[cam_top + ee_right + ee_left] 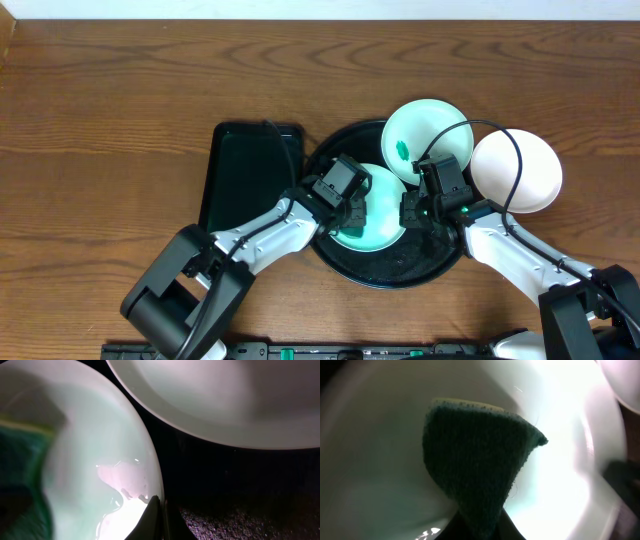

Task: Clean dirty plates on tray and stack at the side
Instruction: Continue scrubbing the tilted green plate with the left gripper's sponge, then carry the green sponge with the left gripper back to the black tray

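Note:
I will next lift my left gripper off the plate, then bring the sponge (pixel 475 460) down onto the near end of the empty rectangular black tray.
A pale mint plate (pixel 378 228) lies inside the round black tray (pixel 392 272). My left gripper (pixel 350 212) is over this plate, shut on a dark green sponge (pixel 475 460) that presses on the plate's glossy inside (pixel 370 460). My right gripper (pixel 410 210) is shut on the plate's right rim (pixel 150 460), the fingertips (pixel 155 515) pinching its edge. A second mint plate (pixel 428 135) with a small green smear (pixel 402 150) rests on the tray's far rim. A white plate (pixel 520 170) sits on the table to the right of the tray.
A smaller rectangular black tray (pixel 250 175) lies just left of the round one, beside my left arm. The second mint plate (pixel 215 395) lies just beyond my right gripper. Brown wooden table (pixel 100 120) spreads to the left and far side.

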Tool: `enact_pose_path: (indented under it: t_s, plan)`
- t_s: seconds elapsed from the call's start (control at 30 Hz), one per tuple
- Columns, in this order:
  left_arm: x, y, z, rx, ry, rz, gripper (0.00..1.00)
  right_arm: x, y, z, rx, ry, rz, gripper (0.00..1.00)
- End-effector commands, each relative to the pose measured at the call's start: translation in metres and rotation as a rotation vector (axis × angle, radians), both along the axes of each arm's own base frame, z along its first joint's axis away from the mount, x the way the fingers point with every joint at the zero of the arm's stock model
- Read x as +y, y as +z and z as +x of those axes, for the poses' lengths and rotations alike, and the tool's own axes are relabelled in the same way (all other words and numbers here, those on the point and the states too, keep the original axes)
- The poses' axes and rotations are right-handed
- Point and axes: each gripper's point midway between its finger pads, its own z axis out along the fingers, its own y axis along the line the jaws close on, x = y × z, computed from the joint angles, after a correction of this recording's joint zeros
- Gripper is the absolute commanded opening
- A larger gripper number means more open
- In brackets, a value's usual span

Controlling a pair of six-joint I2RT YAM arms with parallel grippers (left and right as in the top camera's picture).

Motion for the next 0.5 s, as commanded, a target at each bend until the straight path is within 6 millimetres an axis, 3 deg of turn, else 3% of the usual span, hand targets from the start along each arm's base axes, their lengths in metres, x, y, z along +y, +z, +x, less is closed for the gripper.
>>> enact_pose_path:
  t_s: [0.0, 0.13, 0.23, 0.47]
  plan:
    - [-0.025, -0.004, -0.028, 0.144, -0.054, -0.127, 0.08, 0.013, 0.001, -0.008, 0.028, 0.039, 0.062, 0.01]
    - [-0.04, 0.008, -0.019, 0.107, -0.062, -0.206, 0.08, 0.013, 0.001, -0.008, 0.028, 0.039, 0.062, 0.01]
    - [-0.045, 0.024, 0.001, 0.036, -0.051, -0.262, 0.08, 0.013, 0.001, -0.008, 0.028, 0.039, 0.063, 0.01]
    - [-0.022, 0.074, 0.046, -0.106, 0.001, -0.321, 0.08, 0.013, 0.001, -0.008, 0.028, 0.039, 0.063, 0.01]
